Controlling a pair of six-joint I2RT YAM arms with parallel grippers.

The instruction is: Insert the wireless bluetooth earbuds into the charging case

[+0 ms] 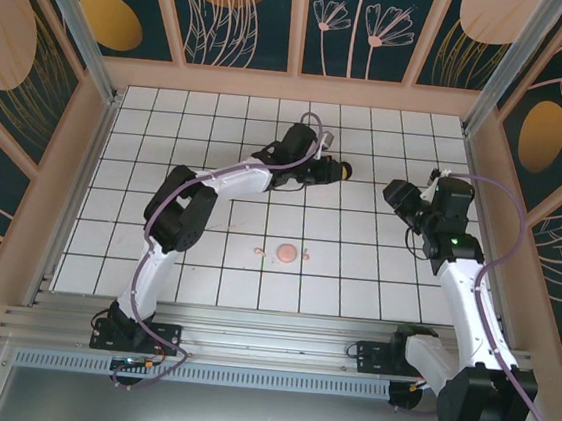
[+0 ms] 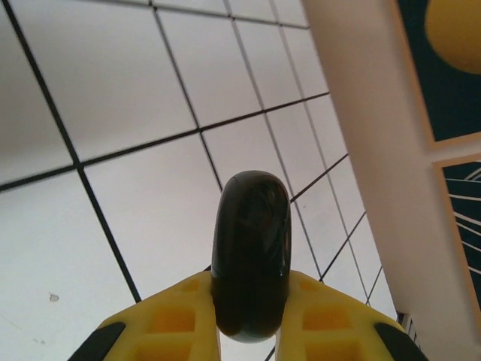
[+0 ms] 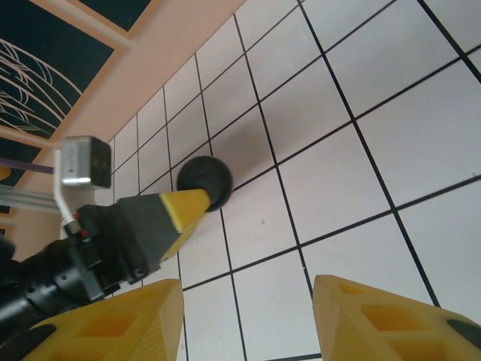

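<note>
My left gripper should next lower back toward my base, over the empty tiles, because the black case it holds is still hanging above the table.
A black, rounded charging case (image 2: 250,256) is held on edge between the yellow fingers of my left gripper (image 2: 250,312), just above the white tiled table. From above, that case (image 1: 344,170) is at the tip of the left gripper (image 1: 333,170), in the far middle of the table. In the right wrist view the black case (image 3: 208,177) pokes out past the left gripper's yellow fingertip (image 3: 180,212). My right gripper (image 3: 248,320) is open over bare tiles, to the right of the case (image 1: 400,197). A tiny pale pink earbud (image 1: 259,255) lies beside a round pink case (image 1: 286,253).
The pink case sits in the near middle of the tiled table (image 1: 204,273). Another tiny speck (image 1: 308,255) lies just right of it, too small to identify. Wooden walls (image 1: 294,86) close the table at the back and sides.
</note>
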